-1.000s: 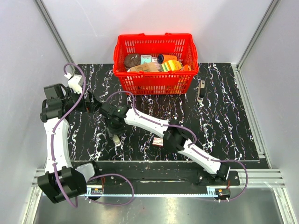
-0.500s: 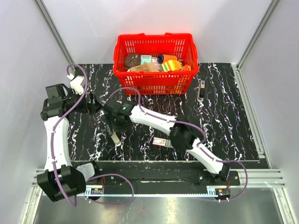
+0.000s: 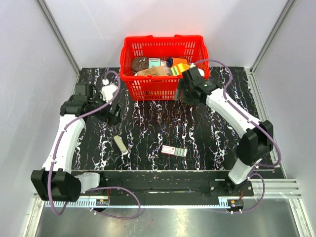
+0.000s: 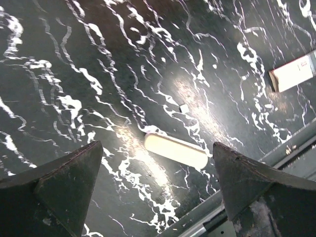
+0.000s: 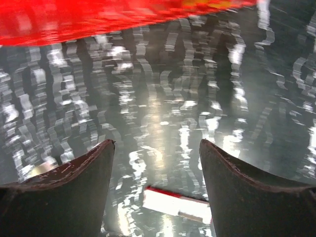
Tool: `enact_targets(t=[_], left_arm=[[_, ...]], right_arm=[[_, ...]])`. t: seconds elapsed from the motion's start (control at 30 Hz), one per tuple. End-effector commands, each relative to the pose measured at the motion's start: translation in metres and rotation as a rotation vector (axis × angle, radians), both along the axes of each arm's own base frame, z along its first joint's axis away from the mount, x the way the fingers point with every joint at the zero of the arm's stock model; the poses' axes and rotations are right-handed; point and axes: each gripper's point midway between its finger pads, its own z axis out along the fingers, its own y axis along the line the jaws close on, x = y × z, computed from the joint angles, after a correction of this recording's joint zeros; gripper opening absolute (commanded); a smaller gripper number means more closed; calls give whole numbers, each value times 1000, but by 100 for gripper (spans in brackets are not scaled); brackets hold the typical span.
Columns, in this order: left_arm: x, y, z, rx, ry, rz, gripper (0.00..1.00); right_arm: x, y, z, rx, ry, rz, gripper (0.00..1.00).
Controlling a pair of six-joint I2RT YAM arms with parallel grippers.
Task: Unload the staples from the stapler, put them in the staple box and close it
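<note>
The right gripper brings its fingers across and down next, as the stapler by the red basket's corner lies below it and to its right in the top view.
The cream-white bar (image 3: 120,144) lies flat on the black marbled mat, left of centre, with nothing touching it. In the left wrist view the cream-white bar lies below and between the open fingers. My left gripper (image 3: 112,115) (image 4: 157,148) is open and empty, above and a little behind the cream-white bar. My right gripper (image 3: 178,95) (image 5: 156,143) is open and empty, raised just in front of the red basket (image 3: 163,86), far from the cream-white bar.
A small flat red-white-green box (image 3: 174,151) (image 5: 177,203) (image 4: 292,73) lies near the mat's front edge. The basket (image 5: 123,19) at the back holds several packaged items. A metal rail (image 3: 173,174) runs along the near edge.
My right arm has swung from over the cream-white bar across to the basket's front right. My left gripper has moved right, toward the cream-white bar. The cream-white bar stays on the mat.
</note>
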Motion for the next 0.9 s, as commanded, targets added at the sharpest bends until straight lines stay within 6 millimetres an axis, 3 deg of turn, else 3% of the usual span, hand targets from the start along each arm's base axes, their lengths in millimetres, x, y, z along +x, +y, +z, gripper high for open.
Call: enact_targets(t=[0.0, 0.17, 0.37, 0.5, 0.6, 0.87], left_arm=[[-3, -5, -6, 68, -53, -7, 99], [8, -15, 3, -15, -76, 42, 99], [20, -18, 14, -34, -101, 77, 99], [30, -9, 5, 0, -48, 144, 99], [26, -12, -4, -9, -3, 129, 99], [12, -15, -16, -7, 27, 88, 99]], right_arm=[[14, -79, -48, -108, 69, -172, 75], [41, -158, -73, -158, 96, -344, 75], [65, -207, -100, -310, 109, -403, 77], [84, -215, -112, -314, 130, -401, 77], [97, -218, -122, -347, 136, -388, 76], [122, -234, -126, -432, 77, -392, 71]])
